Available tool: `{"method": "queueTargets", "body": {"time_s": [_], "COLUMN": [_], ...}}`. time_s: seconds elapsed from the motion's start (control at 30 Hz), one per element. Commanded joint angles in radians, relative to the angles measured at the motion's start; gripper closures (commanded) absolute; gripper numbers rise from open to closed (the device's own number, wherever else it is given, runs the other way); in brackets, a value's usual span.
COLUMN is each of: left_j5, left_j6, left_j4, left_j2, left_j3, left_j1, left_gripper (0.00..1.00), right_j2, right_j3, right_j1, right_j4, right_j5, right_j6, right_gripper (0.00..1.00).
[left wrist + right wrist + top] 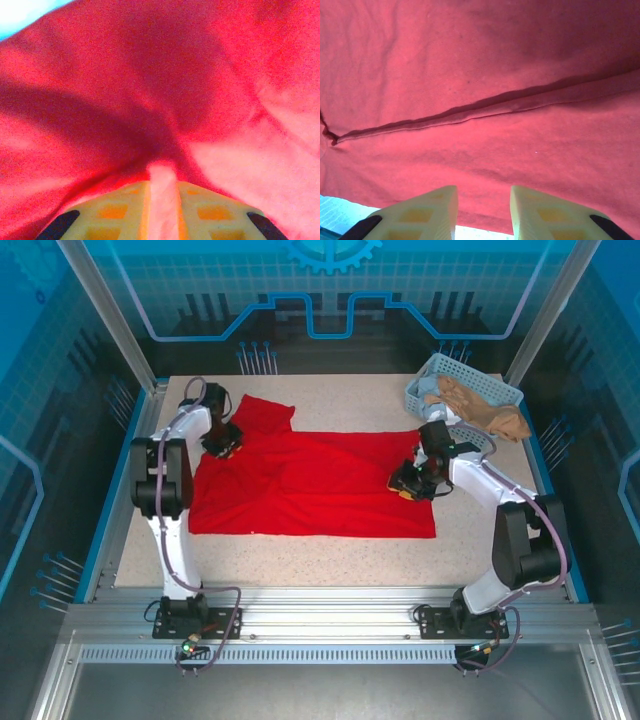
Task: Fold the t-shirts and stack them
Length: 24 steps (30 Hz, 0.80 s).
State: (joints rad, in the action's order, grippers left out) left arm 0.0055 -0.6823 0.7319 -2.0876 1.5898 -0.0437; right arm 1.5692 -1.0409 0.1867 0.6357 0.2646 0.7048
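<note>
The bare near part of the table lies back from the robot's left gripper, so this gripper will next pull the t-shirt's raised fold back toward that part of the table and let go of the fold.
A large bright red t-shirt (310, 490) lies spread across the middle of the table, with one sleeve (265, 412) pointing to the far left. My left gripper (222, 445) sits low on the shirt's far left part, next to that sleeve. In the left wrist view the left gripper (162, 182) is shut on a raised ridge of the red t-shirt (200, 75). My right gripper (408, 485) rests at the shirt's right edge. Seen from the right wrist, the right gripper (483, 192) stands open over the flat red cloth (470, 65), whose edge runs between its fingers.
A pale blue lattice basket (420, 390) stands at the back right corner, holding beige and light blue cloth (480, 405). Bare speckled table (480, 520) shows right of the shirt and along the near edge. A folded seam (470, 112) crosses the cloth ahead of the right gripper.
</note>
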Motion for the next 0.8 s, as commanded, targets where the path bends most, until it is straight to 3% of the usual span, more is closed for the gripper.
{"method": "queueTargets", "body": {"time_s": [0.0,0.13,0.27,0.4,0.57,0.77], "left_j5": [-0.047,0.013,0.032,-0.023,-0.203,-0.149], "left_j6": [-0.034,-0.139,-0.219,-0.222,-0.209,-0.222], "left_j4": [0.057,0.062,0.024,0.014,0.061,0.054], "left_j2": [0.229,0.383,0.409,0.32,0.285,0.321], "left_j3": [-0.15,-0.375,-0.522,-0.526,-0.508,-0.576], "left_j1": [0.009,0.019,-0.001,-0.068,-0.141,-0.171], "left_gripper": [0.79,0.81,0.84,0.87,0.9,0.9], "right_j2": [-0.004,0.044,0.115,0.201,0.316,0.36], "right_j3": [0.008,-0.001,-0.02,-0.058,-0.111,-0.157], "right_j1": [-0.016,-0.011,-0.004,-0.006,-0.025,-0.018], "right_j4": [0.019,0.028,0.053,0.123,0.23,0.269], "right_j5": [-0.016,-0.02,-0.038,-0.112,-0.219,-0.229], "right_j6": [-0.018,-0.012,0.004,-0.01,-0.037,-0.062], "right_gripper": [0.65,0.62,0.61,0.61,0.61,0.61]}}
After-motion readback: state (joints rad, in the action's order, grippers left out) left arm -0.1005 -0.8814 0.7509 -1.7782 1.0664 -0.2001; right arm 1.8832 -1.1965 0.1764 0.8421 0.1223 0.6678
